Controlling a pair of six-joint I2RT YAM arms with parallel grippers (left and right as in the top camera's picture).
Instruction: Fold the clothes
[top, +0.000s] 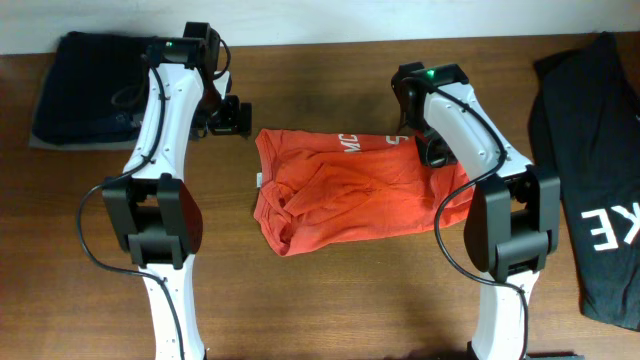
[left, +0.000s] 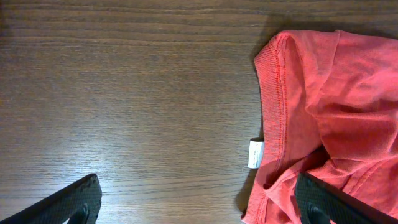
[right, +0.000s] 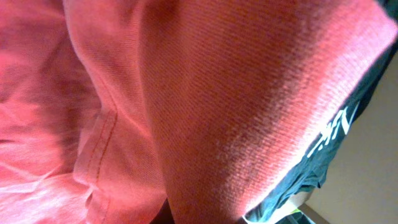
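Observation:
The shirt's middle is uncovered, so my right gripper needs to move the held edge left in the overhead view next and open beside the white lettering.
The red-orange T-shirt (top: 350, 190) lies crumpled and partly folded at the middle of the table, white lettering showing along its far edge. My left gripper (top: 238, 117) hovers open just off the shirt's far left corner. In the left wrist view its fingers (left: 68, 204) stand wide apart over bare wood, the right finger over the cloth by the ribbed collar (left: 273, 93) and white tag (left: 255, 154). My right gripper (top: 436, 152) is shut on the T-shirt's far right edge. Red cloth (right: 186, 106) fills the right wrist view and hides the fingers.
A black T-shirt with white letters (top: 600, 190) lies at the table's right side, and shows past the red cloth (right: 329, 137). Folded dark navy garments (top: 85, 85) sit at the far left corner. The wooden table (top: 340, 300) runs between the arm bases.

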